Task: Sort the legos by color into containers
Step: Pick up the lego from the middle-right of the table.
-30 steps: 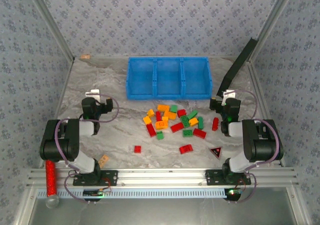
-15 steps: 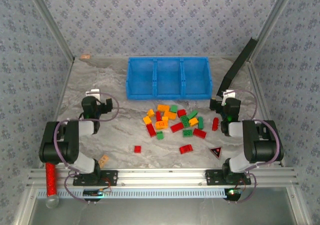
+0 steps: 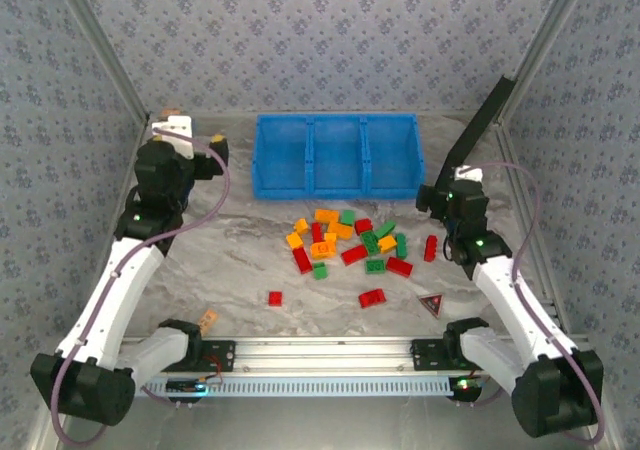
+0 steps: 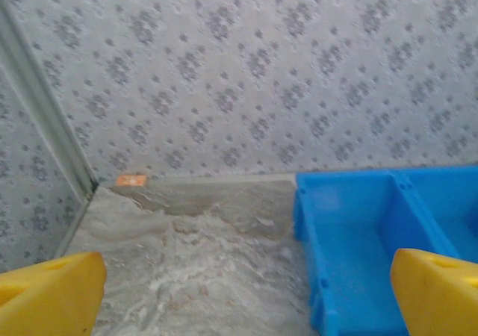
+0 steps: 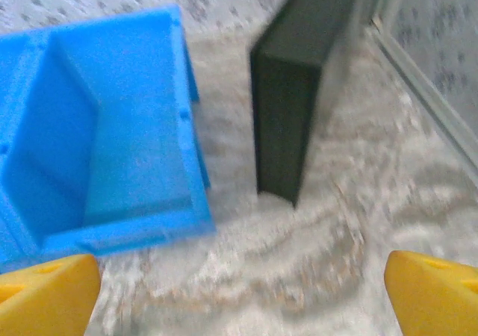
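Note:
My right gripper moves back next, then lowers its fingers around the lone red brick.
The legos [image 3: 345, 240], red, green and orange-yellow bricks, lie in a loose pile on the marble table in front of the containers, three compartments of one blue tray [image 3: 337, 184]. Single red bricks lie apart at the front [image 3: 275, 297], front right [image 3: 372, 298] and right [image 3: 430, 247]. My left gripper [image 3: 208, 153] [image 4: 246, 302] hovers open and empty at the back left, facing the back wall left of the tray [image 4: 300, 205]. My right gripper [image 3: 440, 196] [image 5: 243, 295] stands open and empty off the tray's right front corner [image 5: 196, 201], its yellow fingertips [image 5: 45, 290] wide apart.
A black bar [image 3: 478, 135] [image 5: 287, 119] leans against the right wall beside the tray. A black-and-red triangular piece [image 3: 432, 304] lies front right. A small tan piece [image 3: 208, 320] sits by the left base and an orange tag [image 4: 131, 180] in the back left corner.
Both arms have unfolded from their crouch. The left gripper has swung far back toward the back left corner; the right gripper has shifted a little back toward the tray. Bricks have not moved.

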Controlling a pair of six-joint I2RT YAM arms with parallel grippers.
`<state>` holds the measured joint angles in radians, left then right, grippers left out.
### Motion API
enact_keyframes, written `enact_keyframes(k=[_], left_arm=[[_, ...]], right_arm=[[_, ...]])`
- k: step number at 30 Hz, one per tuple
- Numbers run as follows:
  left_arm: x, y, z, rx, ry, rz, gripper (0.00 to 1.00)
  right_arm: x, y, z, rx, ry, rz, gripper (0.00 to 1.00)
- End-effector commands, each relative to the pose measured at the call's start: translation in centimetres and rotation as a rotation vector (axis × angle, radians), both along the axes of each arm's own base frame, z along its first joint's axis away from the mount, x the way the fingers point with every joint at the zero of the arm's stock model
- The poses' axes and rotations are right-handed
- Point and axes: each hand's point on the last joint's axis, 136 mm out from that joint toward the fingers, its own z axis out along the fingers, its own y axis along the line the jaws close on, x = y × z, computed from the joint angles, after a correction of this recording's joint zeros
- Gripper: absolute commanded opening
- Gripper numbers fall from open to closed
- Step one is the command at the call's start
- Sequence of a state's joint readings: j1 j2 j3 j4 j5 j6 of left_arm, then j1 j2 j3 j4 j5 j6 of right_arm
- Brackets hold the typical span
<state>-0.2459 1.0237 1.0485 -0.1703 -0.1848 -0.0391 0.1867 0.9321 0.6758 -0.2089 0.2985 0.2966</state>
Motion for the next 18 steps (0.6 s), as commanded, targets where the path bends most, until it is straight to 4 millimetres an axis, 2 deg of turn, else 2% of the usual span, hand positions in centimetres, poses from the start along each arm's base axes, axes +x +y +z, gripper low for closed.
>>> enact_keyframes(k=[1, 2, 6, 10, 14, 18], left_arm=[[-1.5, -2.8, -3.7, 0.040, 0.253, -0.139, 0.97], [-1.7, -3.5, -3.7, 0.068, 0.286, -0.169, 0.97], [-2.3, -4.8, -3.5, 0.173, 0.374, -0.238, 0.98], [-2.6, -5.9, -3.7, 0.201, 0.380, -0.280, 0.99], [-2.9, -7.3, -4.9, 0.171, 0.421, -0.329, 0.99], [-3.1, -8.0, -5.9, 0.181, 0.457, -0.353, 0.99]], right_arm=[[-4.9, -2.0, -3.3, 0.134, 0.237, -0.220, 0.99], [-5.7, -1.7, -4.4, 0.161, 0.291, -0.223, 0.97], [-6.3, -0.3, -6.9, 0.243, 0.403, -0.200, 0.91], [-5.8, 0.3, -9.5, 0.271, 0.497, -0.181, 0.86], [-5.6, 0.6, -11.9, 0.243, 0.590, -0.146, 0.81], [-4.9, 0.2, -13.5, 0.236, 0.621, -0.143, 0.78]])
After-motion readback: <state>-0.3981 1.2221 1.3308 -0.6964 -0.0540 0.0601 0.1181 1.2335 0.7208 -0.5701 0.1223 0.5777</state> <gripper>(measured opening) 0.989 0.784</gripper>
